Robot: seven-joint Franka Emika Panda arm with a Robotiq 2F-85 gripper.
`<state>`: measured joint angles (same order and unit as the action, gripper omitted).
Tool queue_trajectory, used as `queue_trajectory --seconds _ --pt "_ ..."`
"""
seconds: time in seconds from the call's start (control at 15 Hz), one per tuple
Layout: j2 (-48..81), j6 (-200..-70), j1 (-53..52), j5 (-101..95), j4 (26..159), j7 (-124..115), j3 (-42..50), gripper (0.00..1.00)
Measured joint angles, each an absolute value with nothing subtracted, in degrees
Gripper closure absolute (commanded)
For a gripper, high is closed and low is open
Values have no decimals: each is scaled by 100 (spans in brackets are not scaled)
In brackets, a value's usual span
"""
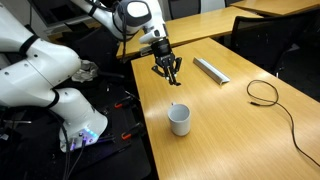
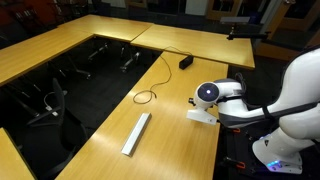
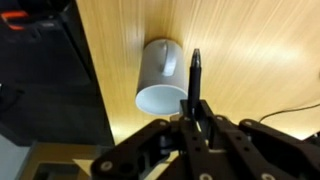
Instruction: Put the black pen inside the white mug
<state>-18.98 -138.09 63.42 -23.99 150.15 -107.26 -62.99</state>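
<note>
The mug is standing upright below, so my gripper should tilt the black pen (image 3: 194,80) next, lower it over the white mug's opening (image 3: 161,99) and let it go there.
My gripper (image 1: 166,70) is shut on the black pen (image 3: 194,80), which sticks out straight from between the fingers in the wrist view (image 3: 196,118). The pen hangs in the air above the wooden table. The white mug (image 1: 179,119) stands upright on the table, nearer the table's front edge than the gripper and well below it. In the wrist view the mug (image 3: 158,78) lies just to the left of the pen, its open mouth facing the camera. In an exterior view the arm's wrist (image 2: 208,97) hides both the mug and the pen.
A flat grey bar (image 1: 210,69) lies on the table beyond the gripper and also shows in an exterior view (image 2: 136,133). A looped black cable (image 1: 264,93) lies to its side. The table edge (image 1: 138,95) drops to the floor beside the robot base.
</note>
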Motion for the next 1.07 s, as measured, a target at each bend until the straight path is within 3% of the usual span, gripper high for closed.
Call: queue_trajectory --seconds 0.47,1.07 --pt "-2889 -13361 5831 -3873 15754 -11463 -5666 97" --pt "-2025 -11875 5017 -6154 15794 -13673 -5156 97"
